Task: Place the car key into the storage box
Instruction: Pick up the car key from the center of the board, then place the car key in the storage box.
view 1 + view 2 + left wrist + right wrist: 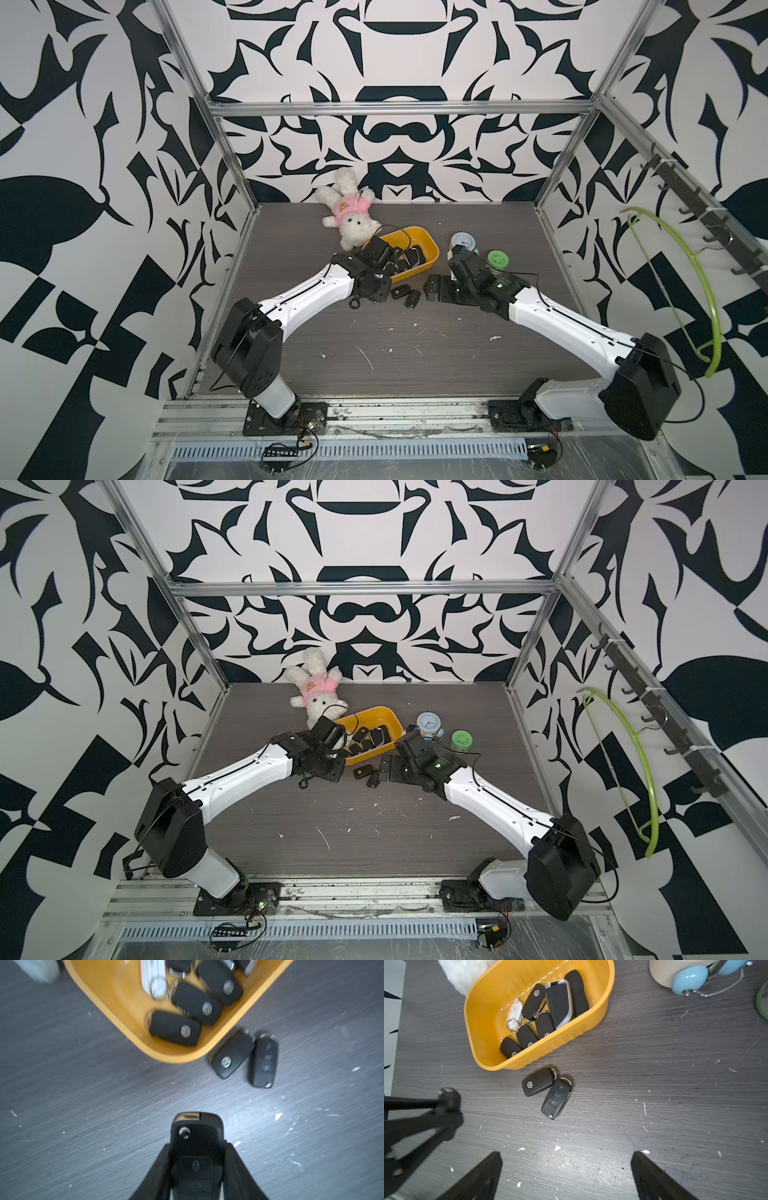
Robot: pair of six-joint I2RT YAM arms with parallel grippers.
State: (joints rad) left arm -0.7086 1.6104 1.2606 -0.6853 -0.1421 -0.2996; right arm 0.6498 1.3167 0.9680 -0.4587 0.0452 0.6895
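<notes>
The car key hangs short of the storage box's rim, so my left gripper must next move outward past the box's near corner, down toward the keys inside, then release.
A black car key (196,1138) sits between the fingers of my left gripper (197,1147), which is shut on it. The key hangs over the table just short of the near corner of the yellow-orange storage box (116,1012). In both top views the left gripper (392,259) is at the box's (409,229) near left end. Several black keys and a white fob lie inside the box (483,1012). Two more black keys (538,1081) (556,1098) lie side by side on the table just in front of the box. My right gripper (566,1157) hangs open and empty, a little short of that pair.
A white plush toy in a pink shirt (347,212) lies against the box's far left end. A small blue alarm clock (461,241) and a green-lidded jar (497,259) stand right of the box, behind the right arm. A green hanger (685,270) hangs on the right wall.
</notes>
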